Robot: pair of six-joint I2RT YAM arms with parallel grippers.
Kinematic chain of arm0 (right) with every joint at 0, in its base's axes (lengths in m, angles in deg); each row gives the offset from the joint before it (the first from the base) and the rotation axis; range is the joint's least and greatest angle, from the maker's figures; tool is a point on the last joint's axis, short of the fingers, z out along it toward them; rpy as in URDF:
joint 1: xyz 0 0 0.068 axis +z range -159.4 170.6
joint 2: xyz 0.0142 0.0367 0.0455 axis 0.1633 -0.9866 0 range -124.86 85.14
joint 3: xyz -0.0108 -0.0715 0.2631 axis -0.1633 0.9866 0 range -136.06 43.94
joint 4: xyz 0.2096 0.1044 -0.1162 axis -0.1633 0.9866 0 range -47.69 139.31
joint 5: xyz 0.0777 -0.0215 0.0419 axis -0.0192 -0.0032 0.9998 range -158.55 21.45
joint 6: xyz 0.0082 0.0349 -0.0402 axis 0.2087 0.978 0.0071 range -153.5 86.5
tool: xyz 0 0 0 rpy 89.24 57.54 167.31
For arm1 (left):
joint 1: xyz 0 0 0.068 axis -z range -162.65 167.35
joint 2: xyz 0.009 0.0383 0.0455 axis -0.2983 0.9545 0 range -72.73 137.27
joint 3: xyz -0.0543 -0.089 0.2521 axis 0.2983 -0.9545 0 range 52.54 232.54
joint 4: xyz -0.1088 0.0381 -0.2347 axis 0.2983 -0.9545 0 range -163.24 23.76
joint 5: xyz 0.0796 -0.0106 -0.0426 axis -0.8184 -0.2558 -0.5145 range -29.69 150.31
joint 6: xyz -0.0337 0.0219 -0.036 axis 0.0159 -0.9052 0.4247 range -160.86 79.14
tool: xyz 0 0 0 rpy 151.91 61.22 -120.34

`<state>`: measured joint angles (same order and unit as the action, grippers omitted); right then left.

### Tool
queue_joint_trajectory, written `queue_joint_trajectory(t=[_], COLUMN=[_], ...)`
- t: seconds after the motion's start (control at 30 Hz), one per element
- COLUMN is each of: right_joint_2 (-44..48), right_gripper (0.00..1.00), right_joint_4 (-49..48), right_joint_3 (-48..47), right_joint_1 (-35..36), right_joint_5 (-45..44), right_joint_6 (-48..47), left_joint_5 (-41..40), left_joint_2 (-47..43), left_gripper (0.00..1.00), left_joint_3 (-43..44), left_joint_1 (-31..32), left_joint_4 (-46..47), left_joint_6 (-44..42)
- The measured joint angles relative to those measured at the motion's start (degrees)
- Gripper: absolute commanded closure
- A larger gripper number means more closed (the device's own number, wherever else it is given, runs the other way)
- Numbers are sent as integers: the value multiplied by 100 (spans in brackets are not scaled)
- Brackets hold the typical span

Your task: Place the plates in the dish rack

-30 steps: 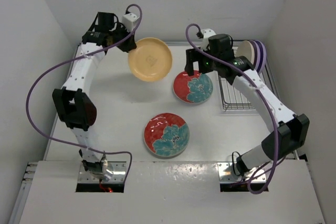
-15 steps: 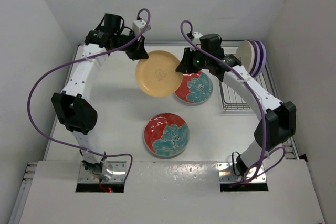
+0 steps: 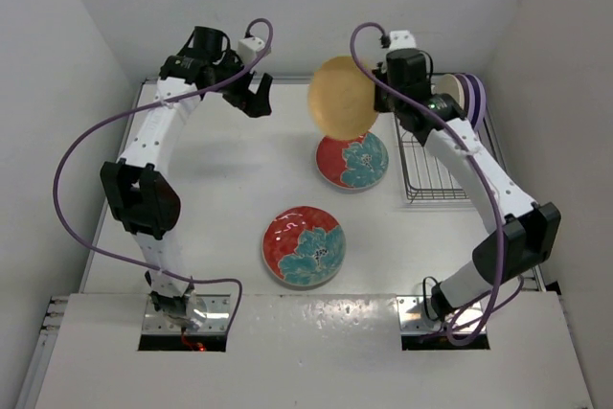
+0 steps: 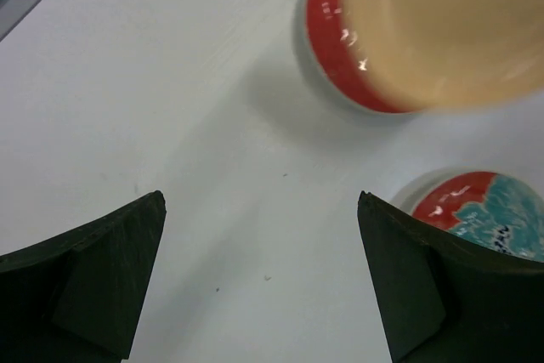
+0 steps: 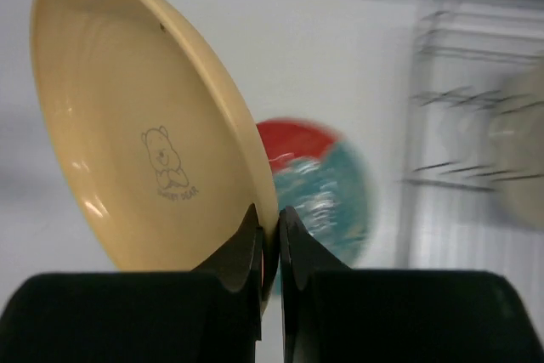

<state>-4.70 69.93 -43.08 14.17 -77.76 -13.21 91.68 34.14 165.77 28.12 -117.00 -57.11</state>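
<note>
My right gripper turns, swings across and lowers beside the rack's cream plate to release next, since that cream plate lies to its right in the top view.
My right gripper (image 3: 376, 102) (image 5: 270, 220) is shut on the rim of the orange-yellow plate (image 3: 342, 95) (image 5: 144, 125). It holds the plate tilted on edge in the air, above the far red floral plate (image 3: 354, 162) (image 5: 321, 186). My left gripper (image 3: 257, 98) (image 4: 261, 201) hangs open and empty over bare table at the far left. A second red floral plate (image 3: 306, 245) (image 4: 478, 210) lies flat near the middle. The dish rack (image 3: 428, 177) stands at the right, with a cream plate (image 3: 448, 96) and lilac plates (image 3: 475, 102) upright at its far end.
White walls close in the table (image 3: 220, 198) at the back and on both sides. Purple cables loop from each arm. In the left wrist view the yellow plate (image 4: 442, 23) hides most of the far red plate (image 4: 336, 57).
My left gripper has let go of the orange-yellow plate and opened. My right gripper closed on its rim and carried it up and to the right, turning it on edge.
</note>
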Motion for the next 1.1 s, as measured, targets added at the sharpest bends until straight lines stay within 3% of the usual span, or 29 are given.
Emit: queue_joint_trajectory(t=[0.23, 0.43, 0.57, 0.73, 0.93, 1.1], right_joint_2=[229, -514, -1108, -1519, -1720, -1906], right_gripper=[100, 100, 100, 100, 100, 99], right_joint_4=[-1331, -2531, -3556, -4113, -4266, -3829], right_joint_3=[212, 560, 780, 831, 833, 826], right_joint_1=[-623, -1091, -1108, -1088, -1084, -1084], right_joint_5=[-3432, -4704, -5108, -5285, -5401, -5383], right_joint_6=[-2382, -4024, -5005, -5425, -5337, -4688], left_joint_5=[-938, -1139, -1255, -1303, -1331, -1342], left_joint_2=[79, 92, 98, 103, 105, 105], left_gripper=[0, 0, 0, 0, 0, 0], left_joint_3=[-98, -374, -492, -542, -546, -546], left_joint_1=[-186, -212, -225, -247, -291, -328], left_joint_4=[70, 72, 63, 72, 70, 72], left_joint_6=[59, 31, 17, -2, -2, -2])
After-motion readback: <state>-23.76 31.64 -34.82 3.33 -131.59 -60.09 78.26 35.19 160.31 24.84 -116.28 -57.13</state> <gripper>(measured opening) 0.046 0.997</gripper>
